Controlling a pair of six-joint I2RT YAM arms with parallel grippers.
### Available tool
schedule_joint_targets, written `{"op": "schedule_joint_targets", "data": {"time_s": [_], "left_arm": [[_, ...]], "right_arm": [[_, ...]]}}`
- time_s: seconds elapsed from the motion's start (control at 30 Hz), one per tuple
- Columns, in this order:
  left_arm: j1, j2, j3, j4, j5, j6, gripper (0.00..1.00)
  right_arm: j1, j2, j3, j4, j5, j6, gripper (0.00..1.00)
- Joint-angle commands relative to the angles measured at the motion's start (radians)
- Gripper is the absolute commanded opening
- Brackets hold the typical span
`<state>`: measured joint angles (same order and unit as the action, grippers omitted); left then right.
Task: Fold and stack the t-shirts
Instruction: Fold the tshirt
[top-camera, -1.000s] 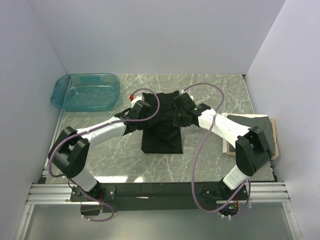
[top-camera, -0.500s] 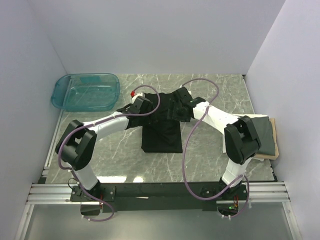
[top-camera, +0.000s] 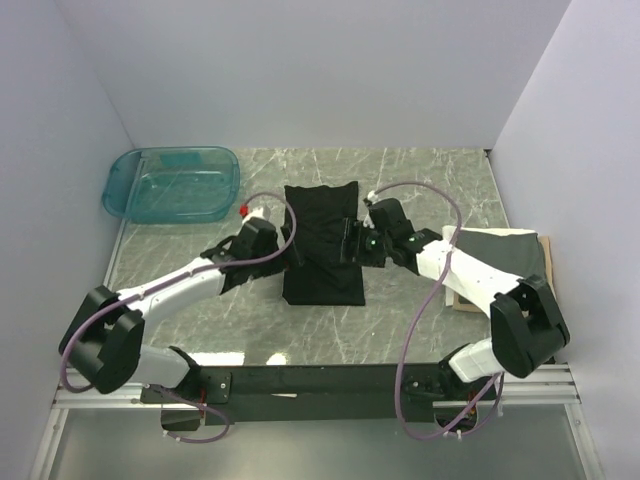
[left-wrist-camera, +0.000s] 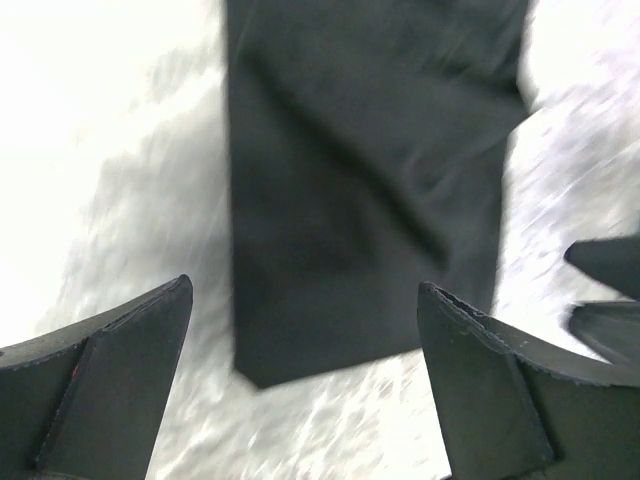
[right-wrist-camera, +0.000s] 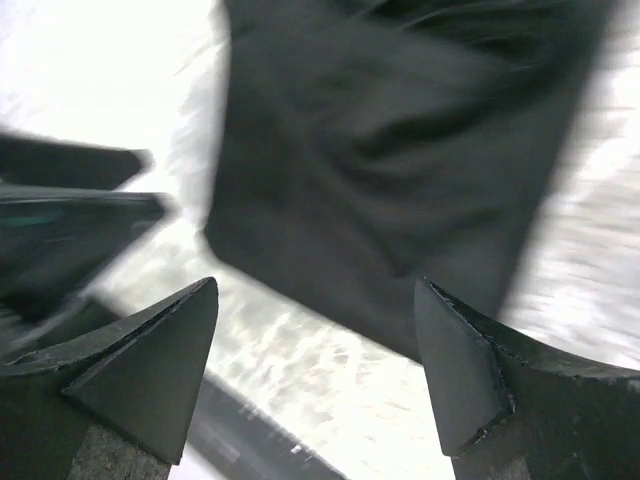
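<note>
My left gripper moves back along the t-shirt's edge next and lowers onto the near corner of the black t-shirt, since that corner lies flat on the tabletop.
The black t-shirt (top-camera: 322, 245) lies flat on the marble table as a long, narrow folded rectangle, running from the far middle toward me. My left gripper (top-camera: 291, 250) is at its left edge and my right gripper (top-camera: 349, 241) at its right edge, both open and empty. In the left wrist view the left gripper (left-wrist-camera: 305, 288) hovers over the near end of the black t-shirt (left-wrist-camera: 370, 170). From the right wrist, the right gripper (right-wrist-camera: 315, 288) hangs above the black t-shirt (right-wrist-camera: 400, 150) too. The dark grey t-shirt (top-camera: 505, 262) lies folded at the right.
A clear teal tub (top-camera: 172, 184) stands at the far left. The dark grey shirt rests on a tan board (top-camera: 460, 299) near the right wall. White walls enclose the table on three sides, and a black rail (top-camera: 310, 382) runs along the near edge.
Both grippers, shut on the bunched upper part of the black shirt, opened and let go. They have drawn back to the shirt's middle; the shirt now lies flat.
</note>
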<state>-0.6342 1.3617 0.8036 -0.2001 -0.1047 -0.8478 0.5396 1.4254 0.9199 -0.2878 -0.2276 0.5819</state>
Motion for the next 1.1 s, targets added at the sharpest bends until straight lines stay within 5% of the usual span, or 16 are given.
{"op": "schedule_joint_targets", "data": {"time_s": [0.0, 0.23, 0.6, 0.87, 1.07], "left_arm": [[-0.016, -0.070, -0.084, 0.004, 0.020, -0.066, 0.99], [-0.018, -0.183, -0.230, 0.007, 0.026, -0.123, 0.99], [-0.019, -0.147, -0.245, 0.076, 0.048, -0.117, 0.99], [-0.028, -0.079, -0.242, 0.108, 0.072, -0.119, 0.96], [-0.050, -0.044, -0.247, 0.126, 0.079, -0.129, 0.73]], "right_arm": [[0.010, 0.021, -0.035, 0.222, -0.292, 0.030, 0.85], [0.068, 0.280, 0.161, 0.269, -0.354, 0.021, 0.85], [0.060, 0.602, 0.428, 0.136, -0.224, -0.036, 0.85], [0.062, 0.457, 0.401, 0.098, -0.202, -0.063, 0.85], [0.054, 0.189, 0.223, 0.098, -0.061, -0.004, 0.85]]}}
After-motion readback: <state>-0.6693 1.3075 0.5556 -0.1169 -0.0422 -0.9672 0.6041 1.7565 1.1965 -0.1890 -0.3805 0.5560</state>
